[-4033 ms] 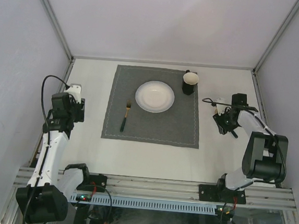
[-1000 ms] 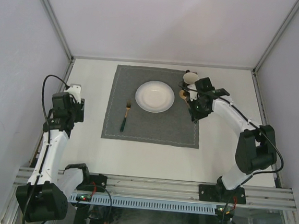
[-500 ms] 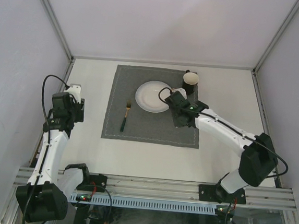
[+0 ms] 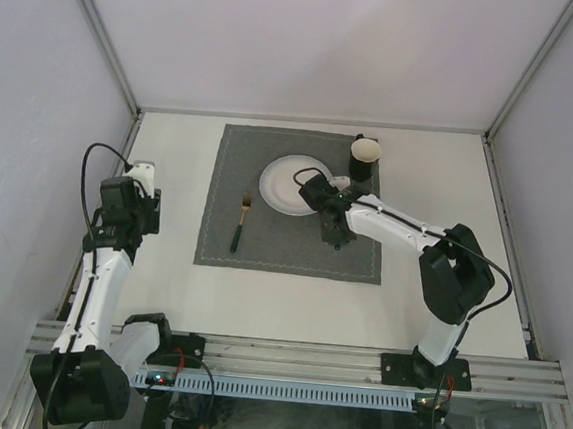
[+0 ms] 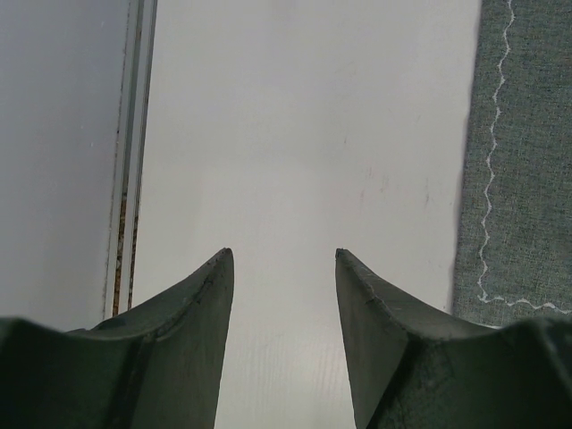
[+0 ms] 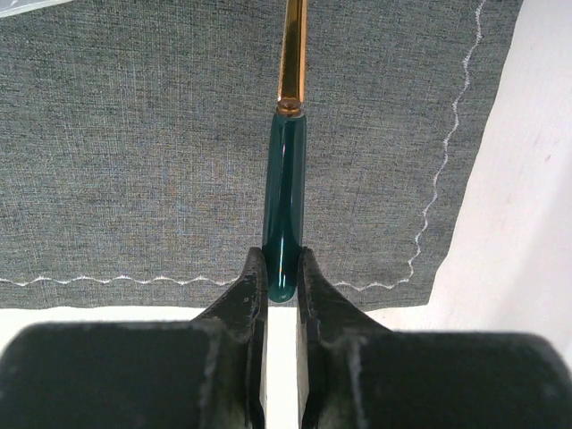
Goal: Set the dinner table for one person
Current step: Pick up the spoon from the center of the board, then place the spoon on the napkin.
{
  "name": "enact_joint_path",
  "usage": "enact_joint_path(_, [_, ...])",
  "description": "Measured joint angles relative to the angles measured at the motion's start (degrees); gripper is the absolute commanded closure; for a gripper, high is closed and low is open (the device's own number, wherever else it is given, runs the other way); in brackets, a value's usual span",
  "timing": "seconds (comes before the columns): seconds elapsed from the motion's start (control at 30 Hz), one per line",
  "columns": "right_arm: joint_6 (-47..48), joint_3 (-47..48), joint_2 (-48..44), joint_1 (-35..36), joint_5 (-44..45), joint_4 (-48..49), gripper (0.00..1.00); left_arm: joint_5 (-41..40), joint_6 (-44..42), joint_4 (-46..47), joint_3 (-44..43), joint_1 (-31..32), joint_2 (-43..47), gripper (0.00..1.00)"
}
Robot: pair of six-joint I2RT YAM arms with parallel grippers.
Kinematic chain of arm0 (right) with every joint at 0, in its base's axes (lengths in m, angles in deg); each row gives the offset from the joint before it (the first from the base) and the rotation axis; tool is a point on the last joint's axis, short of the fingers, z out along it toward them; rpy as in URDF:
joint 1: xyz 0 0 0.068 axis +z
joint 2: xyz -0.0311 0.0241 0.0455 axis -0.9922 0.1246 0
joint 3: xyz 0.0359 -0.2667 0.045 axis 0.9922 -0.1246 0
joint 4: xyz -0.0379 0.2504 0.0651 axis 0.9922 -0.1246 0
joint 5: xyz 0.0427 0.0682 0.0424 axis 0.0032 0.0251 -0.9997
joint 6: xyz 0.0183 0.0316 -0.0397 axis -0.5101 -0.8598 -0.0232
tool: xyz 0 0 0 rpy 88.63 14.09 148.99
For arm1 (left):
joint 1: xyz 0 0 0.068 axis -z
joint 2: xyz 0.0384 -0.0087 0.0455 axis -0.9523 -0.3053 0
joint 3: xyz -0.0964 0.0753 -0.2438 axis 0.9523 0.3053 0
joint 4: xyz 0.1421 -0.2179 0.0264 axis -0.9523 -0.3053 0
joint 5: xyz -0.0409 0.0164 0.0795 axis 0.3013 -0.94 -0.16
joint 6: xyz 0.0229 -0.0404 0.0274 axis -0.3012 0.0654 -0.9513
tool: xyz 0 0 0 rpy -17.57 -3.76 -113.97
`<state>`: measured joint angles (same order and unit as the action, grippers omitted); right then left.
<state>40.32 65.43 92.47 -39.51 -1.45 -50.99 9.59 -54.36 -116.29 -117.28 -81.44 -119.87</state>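
I should move my right gripper clear of the plate [image 4: 288, 180] next, lower it and release, because the bare near corner of the mat is below it and to its right in the top view.
The off-white dinner table [image 4: 279, 304] carries a grey stitched mat [image 4: 263, 251] with a white plate [image 4: 288, 180], a green-handled gold fork [image 4: 240, 220] to its left and a dark cup [image 4: 364, 156] at the far right corner. My right gripper [image 4: 333, 231] hovers over the mat just right of the plate. In the right wrist view it [image 6: 281, 255] is shut on the end of a utensil [image 6: 284, 188] with a green handle and gold shaft; its head is out of view. My left gripper [image 5: 282, 255] is open and empty over bare table left of the mat [image 5: 527, 134].
Aluminium rails [image 4: 110, 49] and grey walls enclose the table. The left rail [image 5: 134, 134] runs close beside my left gripper. In the right wrist view the mat's stitched near edge [image 6: 89, 281] and bare table [image 6: 518, 223] lie below and to the right.
My right arm has swung from the table's right side over to the mat, carrying the green-handled utensil, and now sits beside the plate. The left arm has not moved.
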Motion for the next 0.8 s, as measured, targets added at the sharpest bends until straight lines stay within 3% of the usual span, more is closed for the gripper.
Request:
enact_joint_path(0.23, [-1.0, -0.9, -0.3, -2.4, -2.2, 0.0, 1.0, -0.3, -0.4, 0.0, 0.0, 0.0, -0.9, 0.46])
enact_joint_path(0.53, [0.3, -9.3, -3.6, -10.5, -8.6, 0.1, 1.0, -0.5, -0.4, 0.1, 0.0, 0.0, -2.2, 0.46])
enact_joint_path(0.8, [1.6, -10.8, -4.0, -9.7, -10.6, 1.4, 1.0, -0.4, -0.4, 0.2, 0.0, 0.0, -2.2, 0.47])
